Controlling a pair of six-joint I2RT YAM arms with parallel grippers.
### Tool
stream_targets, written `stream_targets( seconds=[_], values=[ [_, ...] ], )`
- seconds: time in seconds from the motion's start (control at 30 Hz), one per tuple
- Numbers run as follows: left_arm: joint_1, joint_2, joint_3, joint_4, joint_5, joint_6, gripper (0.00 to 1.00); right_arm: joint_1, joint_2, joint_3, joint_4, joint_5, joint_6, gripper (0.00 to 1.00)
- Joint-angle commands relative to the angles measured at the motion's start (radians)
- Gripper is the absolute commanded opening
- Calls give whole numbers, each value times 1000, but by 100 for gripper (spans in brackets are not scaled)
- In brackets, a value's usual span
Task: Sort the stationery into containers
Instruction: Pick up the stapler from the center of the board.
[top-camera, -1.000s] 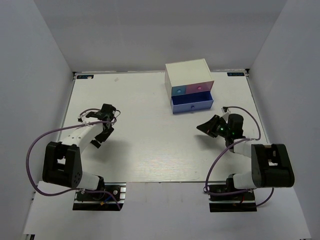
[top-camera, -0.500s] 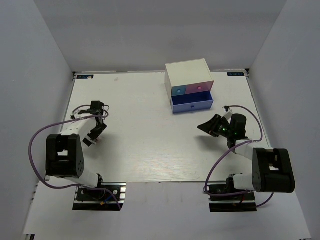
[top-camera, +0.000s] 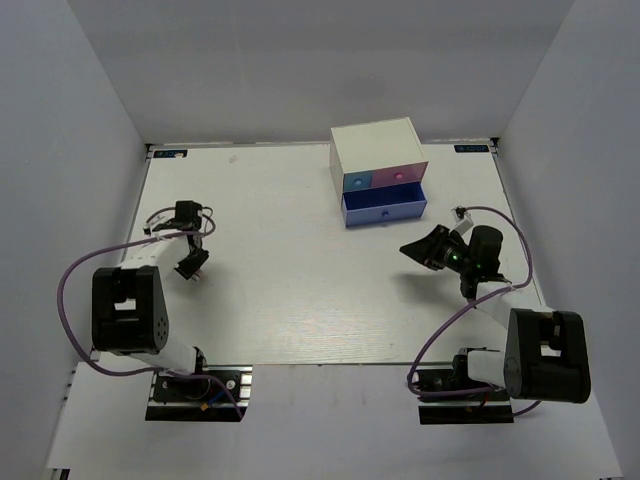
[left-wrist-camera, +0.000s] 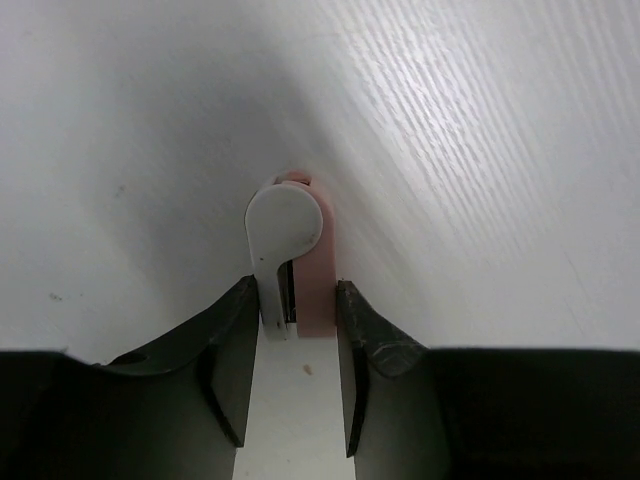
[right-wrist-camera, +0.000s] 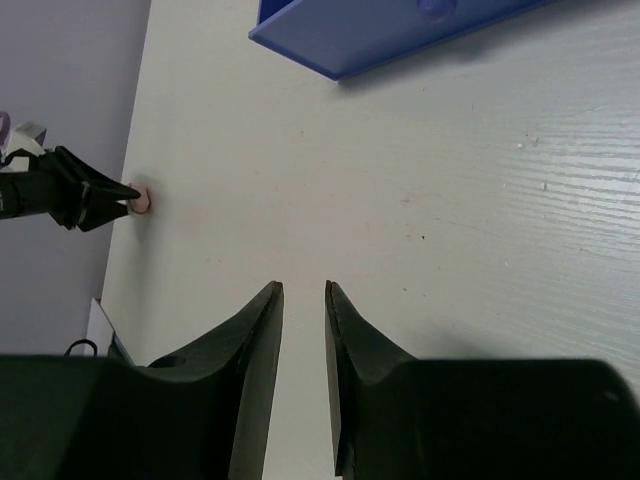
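The drawer is open, so I will lift my left gripper outward, to the right in the top view, over the end of the drawer by the small blue drawer front to release.
In the left wrist view a small piece of stationery (left-wrist-camera: 312, 270), pink with a white rounded part, lies on the table between the tips of my left gripper (left-wrist-camera: 297, 292). Both fingers press against its sides, so the gripper is shut on it. The right wrist view shows the same left gripper (right-wrist-camera: 128, 198) far off with the pink piece (right-wrist-camera: 145, 199) at its tip. My right gripper (right-wrist-camera: 303, 288) hovers over bare table with a narrow gap and nothing in it. The containers are drawers of a white box (top-camera: 376, 145); the wide blue drawer (top-camera: 385, 210) is pulled out.
The small blue front (top-camera: 355, 182) and small pink front (top-camera: 400, 175) are closed. The pulled-out blue drawer (right-wrist-camera: 390, 30) fills the top of the right wrist view. Grey walls stand around the table, and purple cables loop from both arms.
The left wrist swung back toward the left wall, and its wide-open jaws closed on the pink-and-white piece. The right gripper shifted slightly right and its jaws parted a little.
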Motion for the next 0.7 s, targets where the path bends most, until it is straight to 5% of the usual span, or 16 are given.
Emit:
stream_targets(
  seconds=[0.0,0.33,0.5,0.67],
  values=[
    [-19,-109,-26,86,101,73,20,-8,-34,40,-30,-27,-48,30],
    [-96,-287,-113,612,859,264,7,-16,-54,121,-110,-27,-211,34],
    [-156,-190,-46,811,1090,296,3,-18,-68,138,-129,-16,-234,34],
    [-244,-71,107,859,1160,378,2,-25,-99,134,-149,-3,-248,34]
  ],
)
